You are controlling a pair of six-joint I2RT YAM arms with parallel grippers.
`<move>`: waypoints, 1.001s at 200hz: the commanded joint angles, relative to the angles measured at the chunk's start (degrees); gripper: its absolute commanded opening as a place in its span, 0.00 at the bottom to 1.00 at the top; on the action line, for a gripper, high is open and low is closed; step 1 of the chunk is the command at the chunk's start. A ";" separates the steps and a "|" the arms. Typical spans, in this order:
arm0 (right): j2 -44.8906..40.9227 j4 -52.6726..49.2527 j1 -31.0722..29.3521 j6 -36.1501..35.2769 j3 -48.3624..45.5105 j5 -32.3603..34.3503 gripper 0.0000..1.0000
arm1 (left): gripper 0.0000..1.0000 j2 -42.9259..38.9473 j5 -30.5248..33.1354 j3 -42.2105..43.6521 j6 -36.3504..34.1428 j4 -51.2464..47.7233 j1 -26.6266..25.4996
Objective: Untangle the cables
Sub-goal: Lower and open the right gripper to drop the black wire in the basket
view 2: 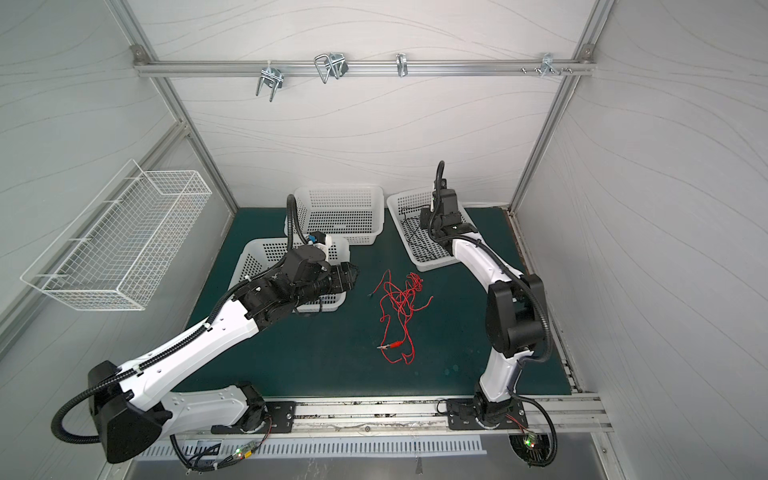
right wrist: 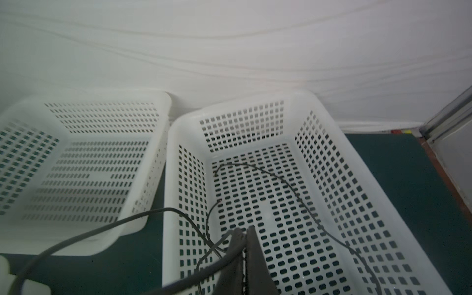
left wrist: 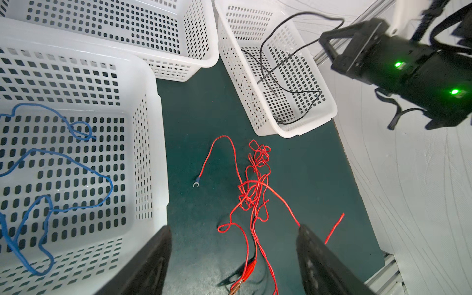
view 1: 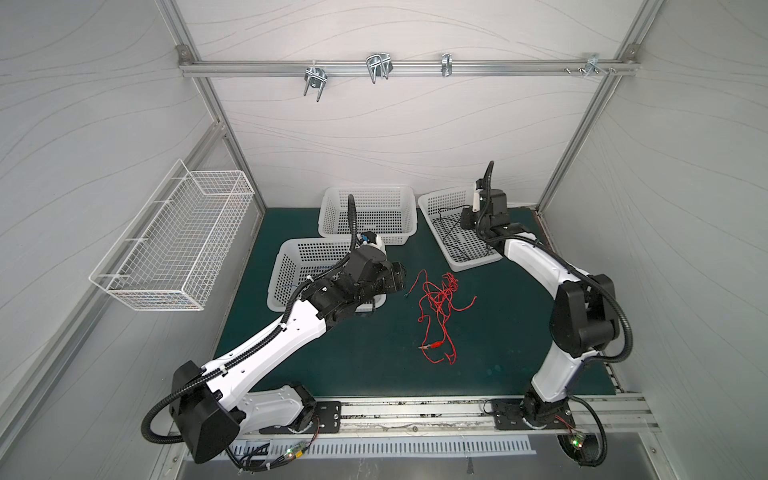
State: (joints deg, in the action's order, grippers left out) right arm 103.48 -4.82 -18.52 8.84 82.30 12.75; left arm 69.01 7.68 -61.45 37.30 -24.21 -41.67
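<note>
The black cable's loop still hangs above the rim of the basket, so the robot's right gripper will next move down toward the bottom of the white basket (right wrist: 285, 236) below to release the black cable (right wrist: 281, 178).
A tangle of red cables (view 1: 441, 296) (view 2: 402, 296) (left wrist: 252, 182) lies on the green mat, and a red alligator clip (left wrist: 249, 268) (view 1: 434, 345) sits at its near end. My left gripper (left wrist: 233, 229) (view 1: 397, 282) hovers open just left of the tangle, above the corner of the left white basket (left wrist: 150, 84), with nothing between its fingers. A blue cable (left wrist: 109, 181) lies coiled in that basket. My right gripper (right wrist: 242, 229) (view 1: 469, 218) hangs over the right white basket (right wrist: 173, 132) (view 1: 457, 262), shut on a black cable (right wrist: 281, 178) (left wrist: 262, 46) that trails down into it.
A third white basket (view 1: 332, 216) (left wrist: 204, 58) stands at the back between the other two, with nothing in it. A white wire basket (view 1: 166, 245) hangs on the left wall. Metal hooks (view 1: 378, 68) sit on the rail above the back wall.
</note>
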 commanded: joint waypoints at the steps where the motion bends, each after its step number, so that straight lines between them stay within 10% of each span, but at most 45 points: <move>1: 2.81 -3.53 0.62 1.32 -0.10 1.37 0.00 | 0.78 2.16 -1.08 -2.69 -0.03 -0.22 0.26; 51: 7.09 -7.01 2.00 2.56 -0.06 -1.99 0.00 | 0.78 8.35 -3.21 -5.24 0.02 -1.50 0.26; 102: 6.74 -10.09 3.32 3.02 0.99 -6.32 0.20 | 0.78 13.17 -4.43 -6.39 0.19 -2.99 0.22; 200: -13.25 -12.37 0.31 1.53 -7.55 -12.69 0.55 | 0.77 19.75 -7.21 -8.64 0.33 -3.02 0.02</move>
State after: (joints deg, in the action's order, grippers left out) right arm 96.05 -16.01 -16.69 11.38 77.87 3.14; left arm 87.35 1.56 -66.85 37.30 -27.20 -41.67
